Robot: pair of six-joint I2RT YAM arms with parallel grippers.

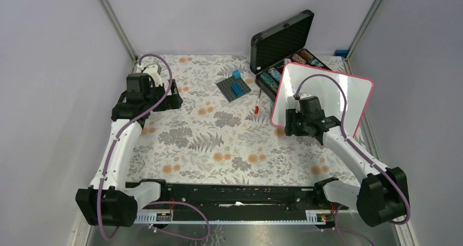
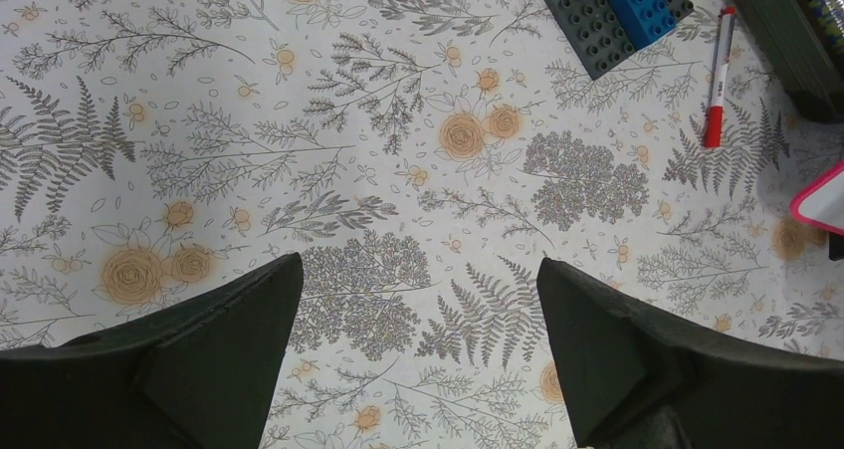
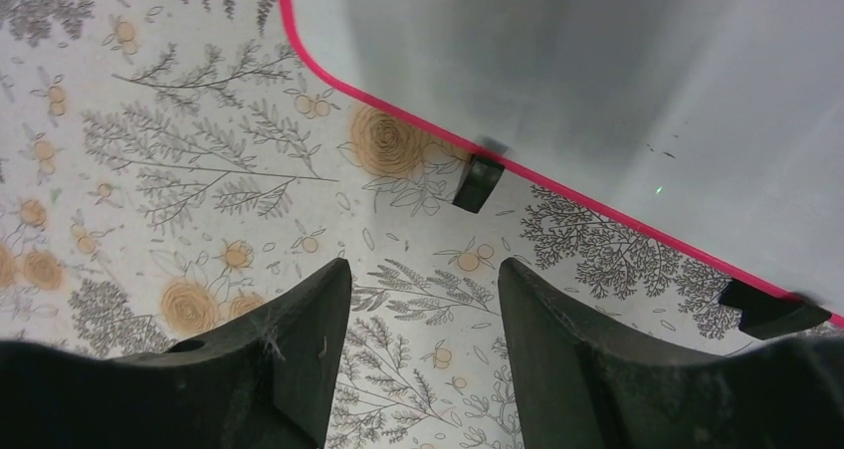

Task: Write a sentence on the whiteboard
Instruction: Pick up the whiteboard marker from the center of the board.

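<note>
The marker is below the left gripper and to its right in the top view, so the left gripper will move that way and down onto the body of the marker beside its cap (image 1: pixel 257 102) (image 2: pixel 718 93).
The whiteboard (image 1: pixel 357 93), glossy white with a pink-red rim, stands tilted on two black clip feet (image 3: pixel 478 182) at the right of the table. Its face shows no sentence in any view. It fills the top of the right wrist view (image 3: pixel 557 61), and one corner shows in the left wrist view (image 2: pixel 824 200). A red-capped marker (image 1: pixel 256 105) lies on the floral cloth left of the board, also in the left wrist view (image 2: pixel 719 76). My right gripper (image 1: pixel 289 123) (image 3: pixel 423 280) is open and empty, just in front of the board's lower left edge. My left gripper (image 1: pixel 166 97) (image 2: pixel 418 290) is open and empty at the far left.
An open black case (image 1: pixel 281 39) with several items stands behind the whiteboard. A grey baseplate (image 1: pixel 233 88) (image 2: pixel 587 21) with a blue brick (image 1: pixel 236 75) (image 2: pixel 637 1) lies beside the marker. Grey walls close in the left, back and right sides.
</note>
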